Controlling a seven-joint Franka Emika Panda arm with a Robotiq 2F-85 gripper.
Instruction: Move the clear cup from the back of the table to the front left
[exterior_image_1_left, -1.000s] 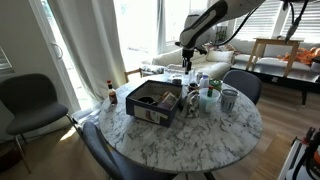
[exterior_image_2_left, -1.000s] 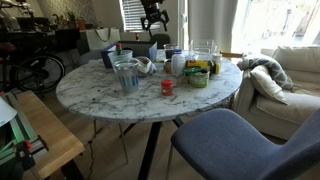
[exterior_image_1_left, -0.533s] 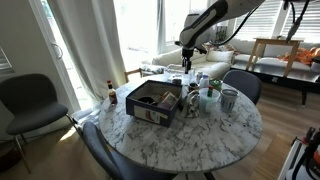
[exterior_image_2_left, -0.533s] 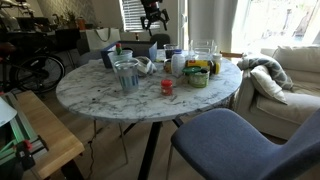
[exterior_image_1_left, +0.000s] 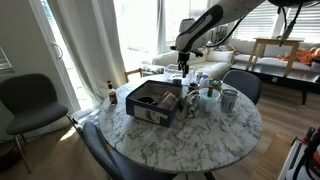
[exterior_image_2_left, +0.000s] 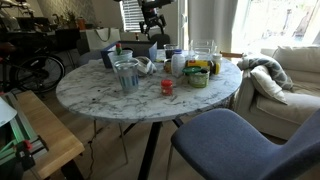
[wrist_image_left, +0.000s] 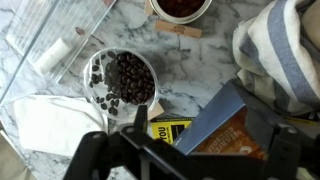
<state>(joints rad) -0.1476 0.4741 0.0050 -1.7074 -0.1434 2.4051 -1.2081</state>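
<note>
My gripper shifts toward the clear cup next, to the left in the wrist view, and lowers onto its near rim (wrist_image_left: 136, 111).
In the wrist view the clear cup (wrist_image_left: 120, 78) is seen from above, a small see-through round cup with dark beans inside, standing on the white marble table (wrist_image_left: 195, 60). My gripper (wrist_image_left: 197, 140) is open and empty, its two dark fingers spread wide at the bottom of the view. The cup lies up and to the left of the left finger. In both exterior views the gripper (exterior_image_1_left: 183, 64) (exterior_image_2_left: 152, 26) hangs well above the cluttered back of the table (exterior_image_1_left: 200, 135) (exterior_image_2_left: 110, 100). I cannot pick out the clear cup for sure in the exterior views.
A dark box (exterior_image_1_left: 152, 101), a wider silver-grey cup (exterior_image_1_left: 229, 99) (exterior_image_2_left: 126, 75) and a white and teal container (exterior_image_1_left: 208, 100) stand on the table. Under the gripper lie a blue and orange packet (wrist_image_left: 225, 125), a white cloth (wrist_image_left: 45, 120) and a striped cloth (wrist_image_left: 285, 50). Chairs surround the table.
The gripper has shifted a little sideways above the back of the table and stays open. Nothing on the table has moved.
</note>
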